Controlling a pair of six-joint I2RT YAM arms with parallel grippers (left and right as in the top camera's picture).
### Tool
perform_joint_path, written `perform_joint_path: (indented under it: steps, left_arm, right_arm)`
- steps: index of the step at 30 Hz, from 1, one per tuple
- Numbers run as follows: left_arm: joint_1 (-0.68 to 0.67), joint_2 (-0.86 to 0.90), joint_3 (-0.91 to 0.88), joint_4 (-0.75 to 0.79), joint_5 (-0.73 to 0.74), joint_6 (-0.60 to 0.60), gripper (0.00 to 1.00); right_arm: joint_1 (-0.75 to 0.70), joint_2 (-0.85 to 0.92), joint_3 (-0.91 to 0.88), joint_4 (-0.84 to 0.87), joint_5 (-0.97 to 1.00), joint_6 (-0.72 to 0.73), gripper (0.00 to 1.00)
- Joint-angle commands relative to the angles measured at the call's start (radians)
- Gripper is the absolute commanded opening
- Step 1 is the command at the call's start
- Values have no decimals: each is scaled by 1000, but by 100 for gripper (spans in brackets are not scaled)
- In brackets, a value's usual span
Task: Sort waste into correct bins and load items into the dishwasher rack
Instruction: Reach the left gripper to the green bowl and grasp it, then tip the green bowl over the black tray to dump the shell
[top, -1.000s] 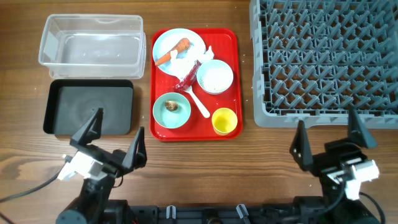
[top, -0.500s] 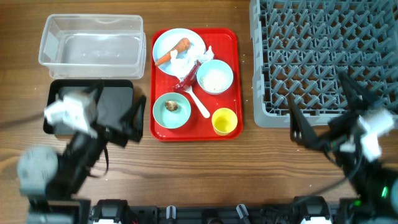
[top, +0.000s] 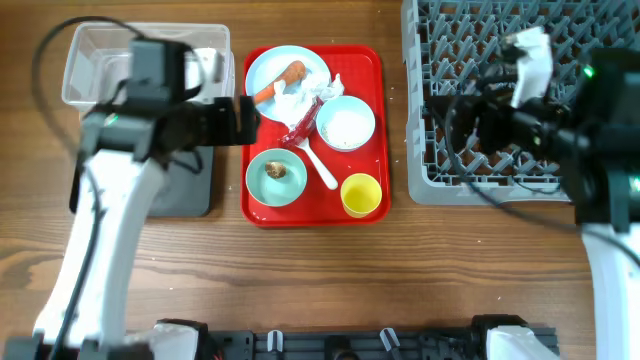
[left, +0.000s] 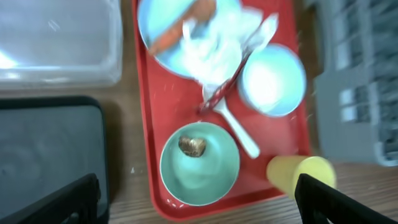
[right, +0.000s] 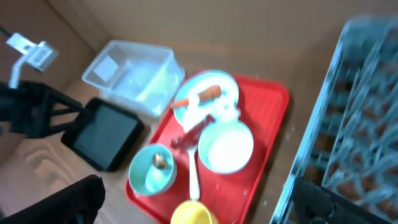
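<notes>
I will next lower my left gripper over the red tray (top: 372, 95) to that bowl's rim beside the spoon (top: 323, 169).
A round light blue plate (top: 270, 68) on the red tray (top: 372, 95) holds the carrot piece (top: 292, 72) and crumpled napkins (top: 300, 96). The red wrapper (top: 301, 127) lies beside a blue bowl of rice (top: 345, 123). A second blue bowl (top: 277, 178) holds the brown lump (top: 277, 172). The white spoon (top: 323, 169) and yellow cup (top: 361, 194) are near it. My left gripper (top: 235, 120) is open and empty, high over the black tray's (top: 190, 190) right edge. My right gripper (top: 470, 120) is open and empty over the dishwasher rack's (top: 520, 170) left part.
The clear tub (top: 150, 65) stands behind the black tray, partly under my left arm. The left wrist view shows the lump bowl (left: 199, 163), spoon (left: 239, 130) and cup (left: 301, 174) below my left gripper (left: 199, 202). The right wrist view shows the tray (right: 273, 106) from afar.
Both arms rose from the table's front edge and swung inward: the left up over the bins beside the red tray, the right up over the rack. Nothing was picked up.
</notes>
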Motion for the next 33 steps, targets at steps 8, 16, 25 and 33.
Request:
perform_joint_path:
  steps: [8,16,25,33]
  left_arm:
    - [-96,284,21,-10,183,4,90]
    - [-274,423,19,-10,16,-83,72]
    - [-412,546,19,24,-255,-232,56]
    - [-412,599,19,85,-254,-233,9]
  right_arm:
    - [6,235,22,-51,-12,99,100]
    - [6,256,22,-62,31,99,100]
    - [6,256,22,-96,95,100,100]
    - [6,256,22,-96,98,99,100]
